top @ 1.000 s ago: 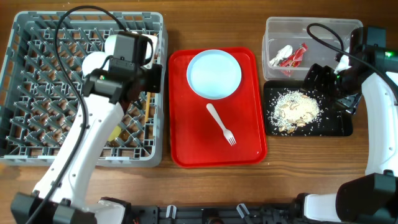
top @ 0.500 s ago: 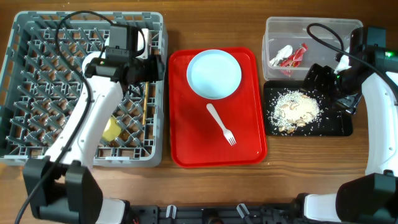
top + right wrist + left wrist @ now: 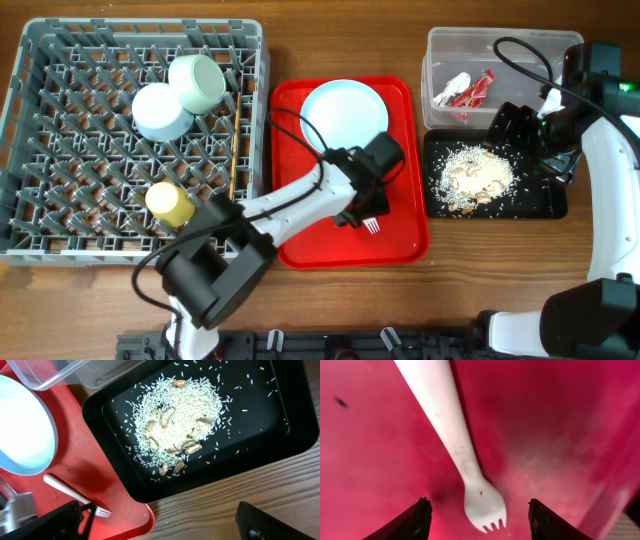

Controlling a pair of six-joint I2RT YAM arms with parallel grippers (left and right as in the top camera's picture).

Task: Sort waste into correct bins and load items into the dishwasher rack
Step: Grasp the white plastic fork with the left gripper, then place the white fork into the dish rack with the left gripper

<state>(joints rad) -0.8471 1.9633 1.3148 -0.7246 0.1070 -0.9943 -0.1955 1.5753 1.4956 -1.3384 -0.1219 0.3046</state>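
My left gripper moves down and slightly back next, then closes its open fingers around the fork's tined end (image 3: 371, 224) (image 3: 484, 504).
A white plastic fork (image 3: 352, 195) (image 3: 451, 435) lies on the red tray (image 3: 300, 200). My left gripper (image 3: 366, 212) (image 3: 482, 522) hangs low over it, open. The fork's tines sit between the two dark fingers (image 3: 417, 521) without touching either. The round white plate (image 3: 345, 118) rests at the tray's far end. In the grey dishwasher rack (image 3: 60, 150) are two pale green bowls (image 3: 163, 110), a yellow cup (image 3: 170, 203) and chopsticks (image 3: 235, 150). My right gripper (image 3: 518, 128) (image 3: 160, 525) stands open and empty above the black tray (image 3: 540, 200) (image 3: 280, 420), which holds rice crumbs (image 3: 175, 425).
The clear tub (image 3: 500, 45) behind the black tray holds the red wrapper (image 3: 478, 90) and a white scrap (image 3: 452, 85). Bare wooden table (image 3: 240, 490) shows in front of the black tray. The left arm stretches from the front edge across the rack's corner.
My left arm has swung from the rack's back right over to the red tray and its jaws have opened. A bowl it was covering now shows in the rack. The right arm has not moved.
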